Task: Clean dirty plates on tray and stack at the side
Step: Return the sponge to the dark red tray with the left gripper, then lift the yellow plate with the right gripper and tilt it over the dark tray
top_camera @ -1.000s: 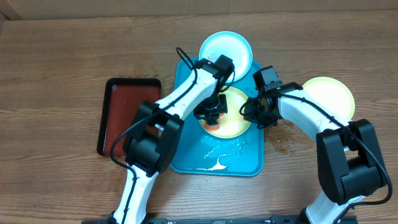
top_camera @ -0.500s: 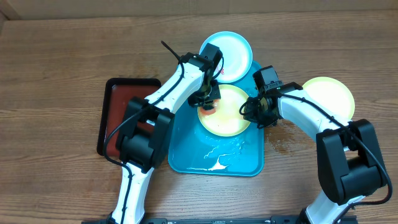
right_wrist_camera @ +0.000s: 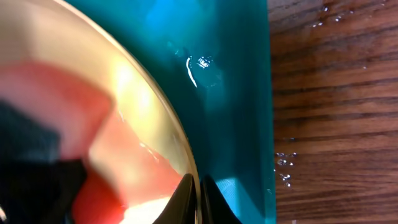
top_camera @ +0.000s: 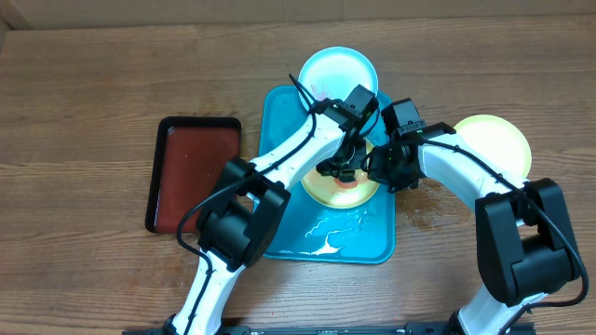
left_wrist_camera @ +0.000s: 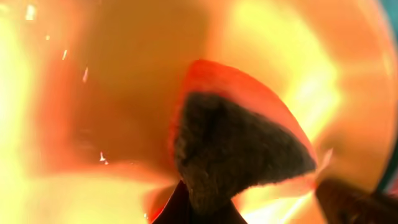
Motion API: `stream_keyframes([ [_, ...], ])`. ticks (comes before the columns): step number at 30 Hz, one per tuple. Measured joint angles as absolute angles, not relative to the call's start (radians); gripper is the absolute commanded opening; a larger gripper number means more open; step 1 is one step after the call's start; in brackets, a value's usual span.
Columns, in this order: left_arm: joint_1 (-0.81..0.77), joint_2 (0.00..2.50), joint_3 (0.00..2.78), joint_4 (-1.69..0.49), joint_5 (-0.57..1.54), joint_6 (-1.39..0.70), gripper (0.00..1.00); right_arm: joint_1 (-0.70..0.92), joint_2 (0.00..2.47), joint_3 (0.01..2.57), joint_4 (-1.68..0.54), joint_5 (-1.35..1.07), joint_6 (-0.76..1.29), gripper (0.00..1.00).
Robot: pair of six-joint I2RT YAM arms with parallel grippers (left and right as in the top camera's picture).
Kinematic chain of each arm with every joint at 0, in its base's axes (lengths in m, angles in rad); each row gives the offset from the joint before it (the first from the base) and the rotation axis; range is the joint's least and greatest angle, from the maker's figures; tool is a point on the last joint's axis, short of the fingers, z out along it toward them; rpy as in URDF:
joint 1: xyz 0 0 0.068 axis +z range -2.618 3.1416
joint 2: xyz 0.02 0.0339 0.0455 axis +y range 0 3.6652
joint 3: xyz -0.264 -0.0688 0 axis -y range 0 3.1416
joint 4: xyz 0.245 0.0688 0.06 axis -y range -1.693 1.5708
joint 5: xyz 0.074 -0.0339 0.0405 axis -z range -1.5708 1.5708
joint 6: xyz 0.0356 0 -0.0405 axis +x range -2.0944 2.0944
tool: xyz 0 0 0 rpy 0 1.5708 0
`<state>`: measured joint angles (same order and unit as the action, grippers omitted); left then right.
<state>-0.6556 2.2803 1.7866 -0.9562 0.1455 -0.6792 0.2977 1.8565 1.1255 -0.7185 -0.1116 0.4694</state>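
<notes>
Next, my left gripper lifts the sponge off the plate and carries it over the dark red tray, which lies empty beside the turquoise one.
A yellow-green plate [top_camera: 321,193] lies in the turquoise tray [top_camera: 284,219]. My left gripper [top_camera: 343,173] is shut on an orange sponge with a dark scouring side [left_wrist_camera: 236,149] and presses it on the plate's right half [left_wrist_camera: 74,186]. My right gripper [top_camera: 377,169] is shut on this plate's right rim [right_wrist_camera: 186,158], fingers either side of it [right_wrist_camera: 198,196], above the tray floor [right_wrist_camera: 236,93]. An aqua-white plate [top_camera: 337,73] sits at the tray's far edge. A second yellow-green plate [top_camera: 494,141] lies on the table to the right.
A dark red, black-rimmed tray [top_camera: 191,172] lies left of the turquoise tray. Water pools in the turquoise tray's near part [top_camera: 326,244]. Water drops lie on the wood right of the tray [top_camera: 419,209], also seen in the right wrist view [right_wrist_camera: 283,165].
My left gripper has swept the sponge from the plate's left side across to its right side. The right gripper has stayed on the rim.
</notes>
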Motion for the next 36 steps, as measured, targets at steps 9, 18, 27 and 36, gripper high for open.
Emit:
stream_keyframes([
  [9,-0.564,2.280,1.789,-1.138,0.154,-0.682,0.04,0.298,1.856,1.126,-0.719,-0.111,0.467,0.04],
  [18,-0.477,2.269,1.796,-1.169,0.146,-0.626,0.04,0.298,1.856,1.126,-0.718,-0.112,0.453,0.04],
  [27,-0.374,1.952,1.797,-1.232,0.124,-0.533,0.04,0.303,1.857,1.205,-0.900,-0.102,0.359,0.04],
  [36,-0.120,1.693,1.806,-1.401,-0.106,-0.513,0.04,0.381,1.856,1.524,-1.117,0.017,0.245,0.04],
])
